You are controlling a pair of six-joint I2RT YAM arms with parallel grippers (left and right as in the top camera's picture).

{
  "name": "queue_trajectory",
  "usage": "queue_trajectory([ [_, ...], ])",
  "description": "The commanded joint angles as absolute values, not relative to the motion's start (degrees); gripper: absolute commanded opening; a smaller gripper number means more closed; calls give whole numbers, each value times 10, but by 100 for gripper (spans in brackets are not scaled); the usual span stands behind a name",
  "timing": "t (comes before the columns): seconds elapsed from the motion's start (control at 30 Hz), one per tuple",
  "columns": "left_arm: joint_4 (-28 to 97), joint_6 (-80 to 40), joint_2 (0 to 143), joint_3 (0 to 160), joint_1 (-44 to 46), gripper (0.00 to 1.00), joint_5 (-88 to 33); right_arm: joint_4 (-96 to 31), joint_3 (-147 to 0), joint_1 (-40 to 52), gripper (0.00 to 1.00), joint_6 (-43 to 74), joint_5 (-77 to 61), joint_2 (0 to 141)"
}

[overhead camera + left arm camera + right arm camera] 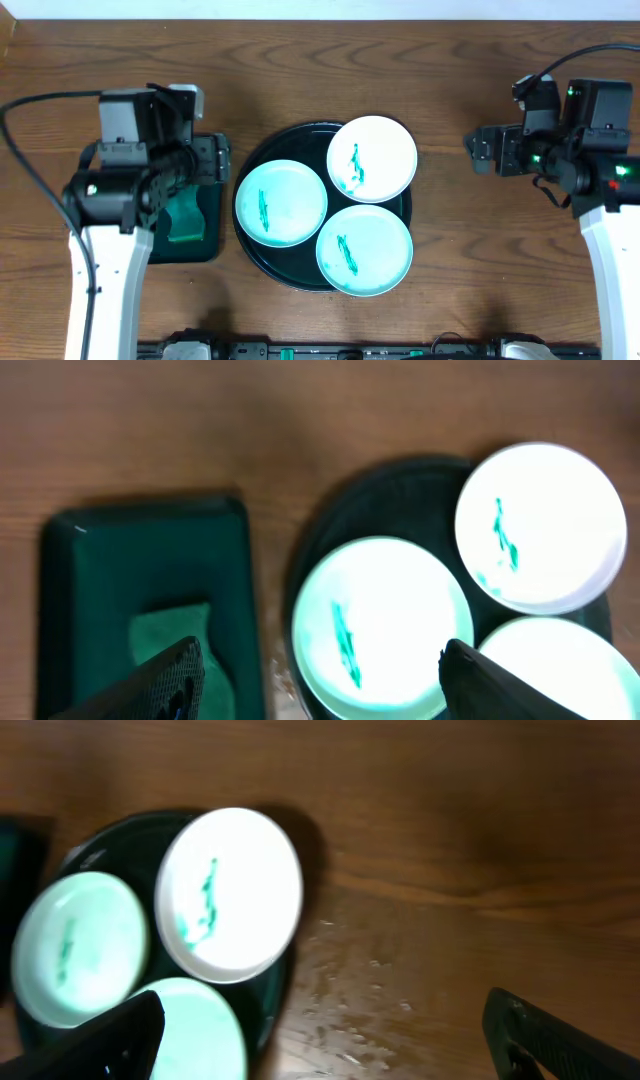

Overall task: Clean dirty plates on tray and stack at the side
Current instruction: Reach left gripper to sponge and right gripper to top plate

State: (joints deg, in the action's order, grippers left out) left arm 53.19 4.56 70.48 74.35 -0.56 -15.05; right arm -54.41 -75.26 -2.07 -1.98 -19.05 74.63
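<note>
The right gripper moves over the back plate and down onto the facing rim of the plate by the green tray next, where bare black tray leaves room.
Three white plates with teal scribbles lie on the round black tray (268, 143): one at the left (281, 203), one at the back right (372, 158) and one at the front (364, 250). My left gripper (212, 160) is open and empty, above the gap between the green tray and the black tray. In the left wrist view its fingers (320, 680) straddle the left plate (382, 628). My right gripper (478, 152) is open and empty, over bare table right of the black tray. In the right wrist view (320, 1040) the plates (230, 895) lie to the left.
A rectangular dark green tray (190, 215) holding a teal-green sponge (185, 218) sits left of the black tray, partly under my left arm. It shows in the left wrist view (150, 580) with the sponge (170, 635). Cables run at both sides.
</note>
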Motion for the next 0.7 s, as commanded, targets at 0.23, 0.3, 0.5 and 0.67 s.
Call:
queue_trajectory([
  [0.23,574,31,730,756,-3,76,-160,-472,-763,48,88,63,-298,828],
  [0.3,577,-40,730,758,-13,76,-89,-454,-765,79,84,98,-298,857],
  [0.5,597,-98,735,759,-84,76,-53,-413,-771,176,68,203,-249,933],
  [0.67,604,-97,764,759,-132,76,-46,-371,-771,253,52,259,-238,992],
])
